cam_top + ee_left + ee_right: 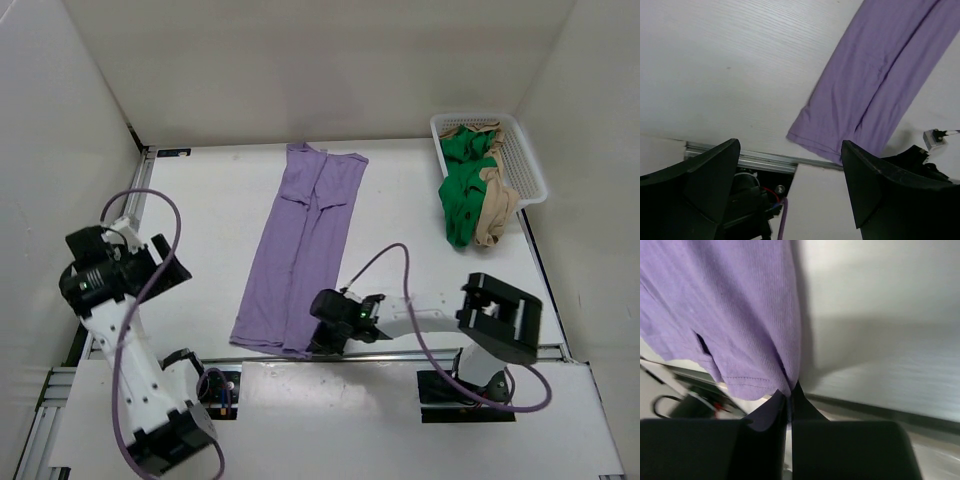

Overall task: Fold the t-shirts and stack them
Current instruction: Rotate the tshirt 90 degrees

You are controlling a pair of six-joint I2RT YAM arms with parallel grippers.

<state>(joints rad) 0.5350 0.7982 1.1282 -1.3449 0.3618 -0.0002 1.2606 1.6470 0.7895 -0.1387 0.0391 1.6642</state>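
The shirt's free hem corner (pixel 240 338) (pixel 794 134) is below the left gripper, to its right in the top view. The left gripper will go down that way and close, because the shirt's opposite corner is held.
The lavender t-shirt (pixel 300 245) lies on the table folded into a long narrow strip, collar end far, hem near. It also shows in the left wrist view (pixel 880 75) and in the right wrist view (pixel 730 315). My right gripper (pixel 318 338) is shut on the shirt's near right hem corner; in its wrist view (pixel 790 394) the cloth is pinched between the fingers. My left gripper (pixel 180 268) is open and empty, raised at the left, well clear of the shirt; its wrist view (pixel 790 180) looks down past the wide-apart fingers. The green t-shirt (pixel 465 190) and the tan t-shirt (pixel 497 205) hang crumpled in the basket.
A white mesh basket (pixel 525 160) stands at the far right against the wall. White walls enclose the table on three sides. A metal rail (pixel 330 355) runs along the near edge, with arm bases and purple cables (pixel 130 330) by it.
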